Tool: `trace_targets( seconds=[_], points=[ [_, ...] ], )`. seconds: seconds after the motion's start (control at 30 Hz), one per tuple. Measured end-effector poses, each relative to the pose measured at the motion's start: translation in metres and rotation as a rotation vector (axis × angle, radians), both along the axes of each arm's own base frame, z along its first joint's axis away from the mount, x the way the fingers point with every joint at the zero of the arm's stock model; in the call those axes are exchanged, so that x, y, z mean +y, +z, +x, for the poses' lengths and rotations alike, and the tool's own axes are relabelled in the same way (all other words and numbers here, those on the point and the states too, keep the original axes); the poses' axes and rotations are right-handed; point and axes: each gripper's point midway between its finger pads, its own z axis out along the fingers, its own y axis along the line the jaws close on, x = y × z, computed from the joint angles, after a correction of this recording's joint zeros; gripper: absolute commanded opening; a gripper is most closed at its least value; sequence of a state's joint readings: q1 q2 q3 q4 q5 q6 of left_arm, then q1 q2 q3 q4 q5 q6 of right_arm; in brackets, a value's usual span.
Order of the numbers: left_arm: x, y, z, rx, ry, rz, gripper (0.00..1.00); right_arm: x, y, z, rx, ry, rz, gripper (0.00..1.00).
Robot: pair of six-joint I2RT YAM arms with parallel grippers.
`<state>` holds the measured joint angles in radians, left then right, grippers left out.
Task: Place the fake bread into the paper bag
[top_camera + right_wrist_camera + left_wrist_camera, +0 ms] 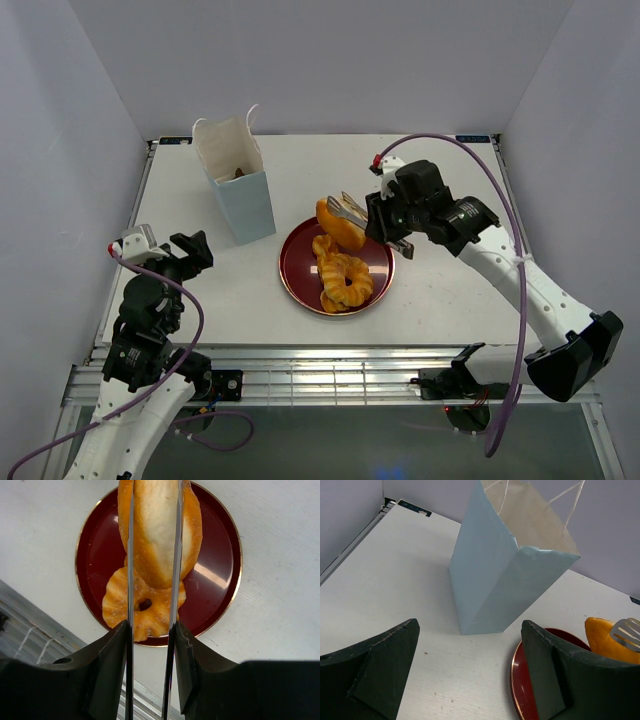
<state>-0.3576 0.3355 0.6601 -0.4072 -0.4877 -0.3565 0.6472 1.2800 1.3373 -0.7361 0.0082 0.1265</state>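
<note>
The right gripper needs to carry the bun (338, 228) up over the bag's opening (229, 156) next and release it, as the opening lies outward and to the left in the top view.
The pale blue paper bag (243, 200) stands open at the back left, with a dark piece (238, 174) inside; it also shows in the left wrist view (495, 580). My right gripper (387, 226) is shut on the silver tongs (347, 209), and the tongs pinch a golden bun (338, 228) above the far edge of the dark red plate (291, 278). In the right wrist view the tongs (130, 580) squeeze the bun (157, 535) between my fingers (112, 650). A twisted ring (347, 280) and a croissant-like piece (324, 248) lie on the plate. My left gripper (190, 250) is open and empty, left of the bag.
The plate (519, 672) sits just right of the bag, by my left gripper's right finger (545, 670). The bag's white cord handles (250, 112) stick up at its mouth. White walls close in the table on three sides.
</note>
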Motion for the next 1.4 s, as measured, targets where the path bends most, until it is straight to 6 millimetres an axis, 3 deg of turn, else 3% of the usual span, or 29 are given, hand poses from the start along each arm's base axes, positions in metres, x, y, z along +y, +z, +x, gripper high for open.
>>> trace_targets(
  seconds=[0.13, 0.33, 0.6, 1.2, 1.4],
  points=[
    [0.001, 0.000, 0.000, 0.000, 0.003, 0.000, 0.93, 0.017, 0.017, -0.012, 0.001, 0.081, 0.069, 0.23],
    [0.002, 0.000, 0.000, 0.000, 0.010, 0.000, 0.93, 0.040, 0.057, -0.025, -0.029, 0.186, 0.186, 0.23],
    [0.002, 0.000, 0.000, 0.000, 0.014, 0.001, 0.93, 0.070, 0.114, -0.025, -0.099, 0.285, 0.326, 0.23],
    [0.003, 0.000, 0.000, 0.002, 0.020, 0.001, 0.93, 0.131, 0.162, -0.010, -0.116, 0.410, 0.526, 0.23],
    [0.003, -0.001, 0.000, 0.004, 0.020, 0.002, 0.93, 0.155, 0.167, 0.007, -0.104, 0.429, 0.572, 0.24]
  ],
)
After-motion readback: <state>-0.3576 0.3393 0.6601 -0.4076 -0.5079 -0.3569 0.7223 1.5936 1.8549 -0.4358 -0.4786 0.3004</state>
